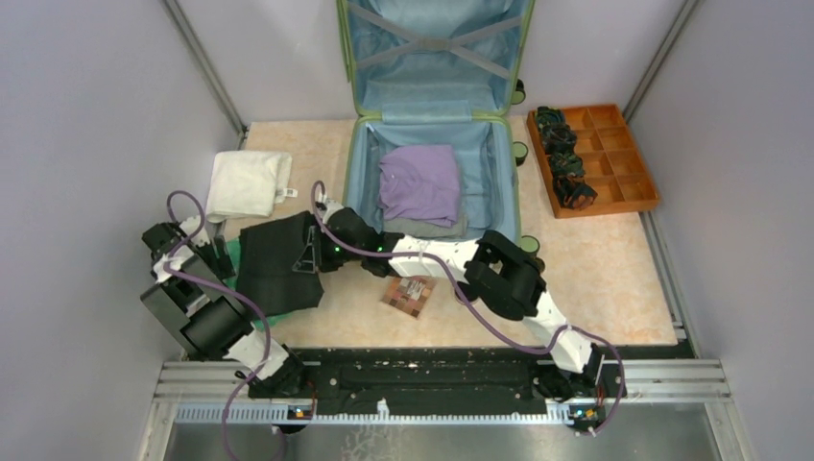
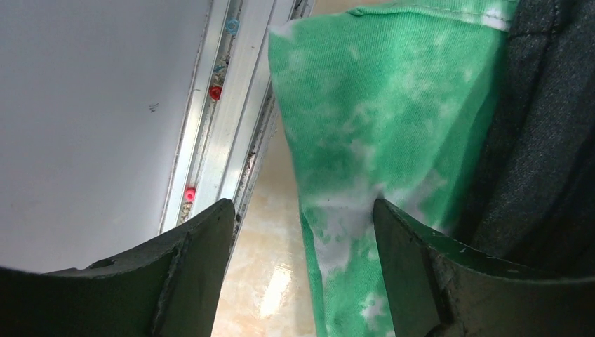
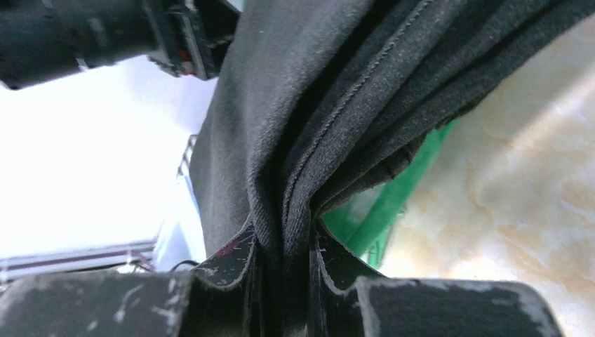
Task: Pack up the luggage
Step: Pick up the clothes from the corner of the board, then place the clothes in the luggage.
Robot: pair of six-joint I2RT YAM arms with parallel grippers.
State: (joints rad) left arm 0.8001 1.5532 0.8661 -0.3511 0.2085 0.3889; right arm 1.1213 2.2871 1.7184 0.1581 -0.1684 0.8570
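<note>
The luggage (image 1: pixel 507 144) lies open. Next I need to raise my right gripper outward, toward the right in the top view, then lower it over the purple garment (image 1: pixel 419 182) and release.
The light-green luggage (image 1: pixel 507 144) lies open at the back, its lid upright with light blue lining and crossed straps. A folded purple garment (image 1: pixel 419 182) lies in it on a grey one (image 1: pixel 427 229). My right gripper (image 1: pixel 309 255) is shut on the edge of a folded dark grey garment (image 1: pixel 278 259), which also shows in the right wrist view (image 3: pixel 295 140). A green tie-dye garment (image 2: pixel 372 133) lies under it. My left gripper (image 1: pixel 223 257) is open at the left edge of that pile, one finger (image 2: pixel 414 246) against the green cloth in the left wrist view (image 2: pixel 303 210).
A folded white cloth (image 1: pixel 250 182) lies at the back left. An orange compartment tray (image 1: pixel 629 158) with dark bundled items stands at the right. A small patterned square (image 1: pixel 408 294) lies on the table in front. Metal rails and grey walls close the sides.
</note>
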